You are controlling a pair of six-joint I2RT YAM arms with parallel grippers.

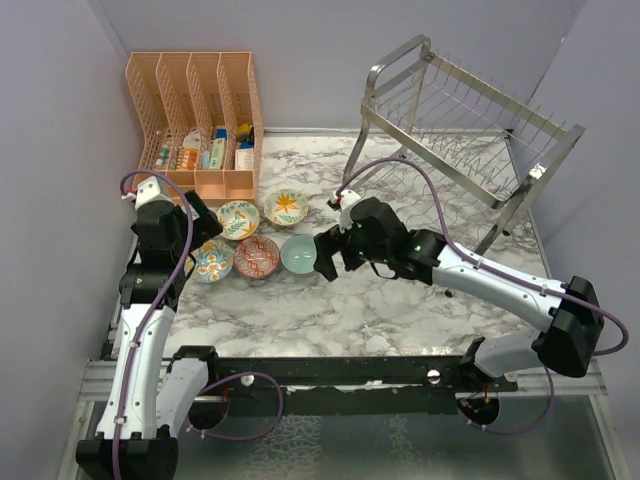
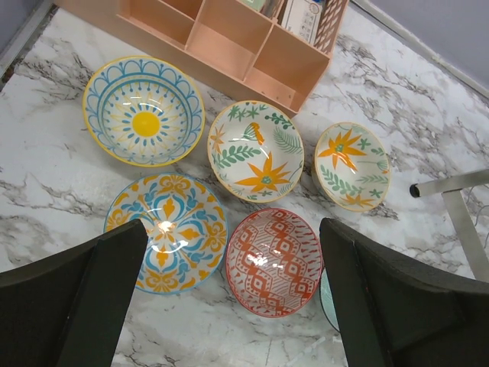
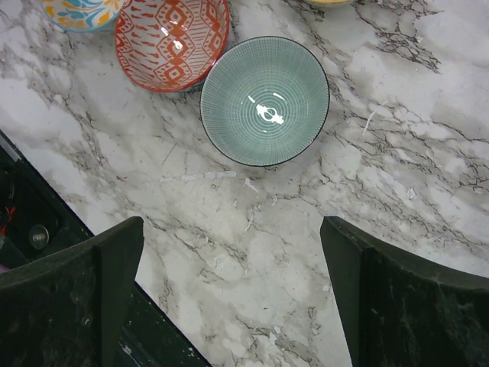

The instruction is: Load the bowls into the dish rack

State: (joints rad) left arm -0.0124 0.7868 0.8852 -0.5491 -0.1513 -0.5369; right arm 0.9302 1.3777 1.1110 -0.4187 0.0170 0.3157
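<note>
I will move my right gripper to the left in the top view and down to close astride the teal bowl's near rim, since bare marble leaves that rim clear.
Several small bowls sit together on the marble table, left of centre. The plain teal bowl (image 1: 299, 253) (image 3: 264, 100) lies just in front of my right gripper (image 1: 325, 256) (image 3: 231, 229), which hangs open above bare marble. The red patterned bowl (image 1: 257, 256) (image 2: 273, 262) is under my open left gripper (image 1: 203, 232) (image 2: 231, 252), apart from its fingers. Around it are a blue-orange bowl (image 2: 166, 233), a leaf-patterned bowl (image 2: 256, 151), an orange-flower bowl (image 2: 351, 164) and a yellow-centred blue bowl (image 2: 144, 111). The silver wire dish rack (image 1: 470, 130) stands at the back right, with nothing in it.
A peach mesh organizer (image 1: 195, 110) (image 2: 229, 38) with small packets stands at the back left, right behind the bowls. One tubular leg of the rack (image 2: 458, 202) shows right of the bowls. The table's dark front rail (image 3: 30, 222) lies near my right gripper.
</note>
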